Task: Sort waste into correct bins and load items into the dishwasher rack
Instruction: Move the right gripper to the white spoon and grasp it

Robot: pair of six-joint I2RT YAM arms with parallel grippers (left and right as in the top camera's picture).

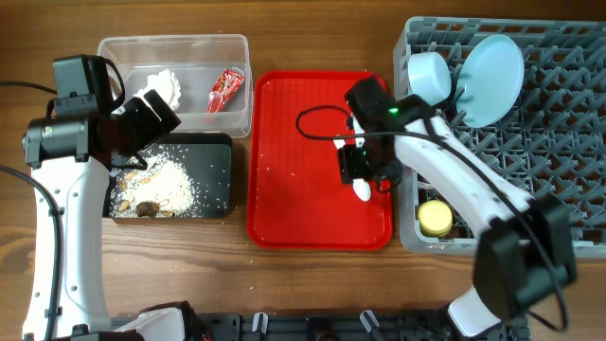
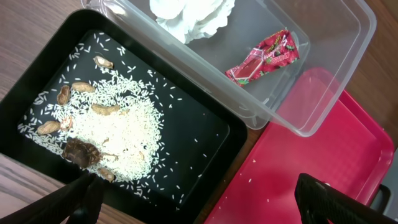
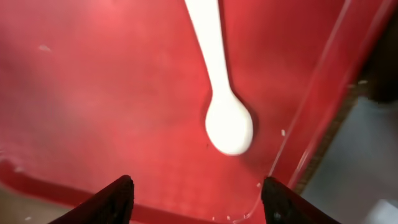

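Note:
The white spoon's bowl end [image 1: 362, 190] lies flat below the open fingers of my right gripper, so next I will move that gripper down toward the red serving tray [image 1: 284, 142] and onto that bowl end.
The clear tub [image 1: 237, 45] holds the crumpled white tissue [image 1: 163, 85] and the red wrapper [image 1: 225, 90]; both also show in the left wrist view [image 2: 193, 15] [image 2: 264, 57]. The black tray [image 1: 216, 180] holds whitish-brown food scraps [image 1: 163, 182]. My left gripper [image 2: 202, 199] is open and empty above the black tray's right edge. A white spoon [image 3: 225, 118] lies on the red serving tray [image 1: 284, 142]. My right gripper [image 3: 198, 196] is open just above the spoon. The grey rack [image 1: 559, 142] holds a light blue plate [image 1: 492, 78], a pale bowl [image 1: 428, 76] and a yellow cup [image 1: 436, 218].
The red serving tray lies between the bins and the rack, with a few rice grains on it [image 2: 292, 168]. Peanuts and a dark lump [image 2: 79, 152] lie among the rice in the black tray. A black cable [image 1: 317, 118] loops over the red tray.

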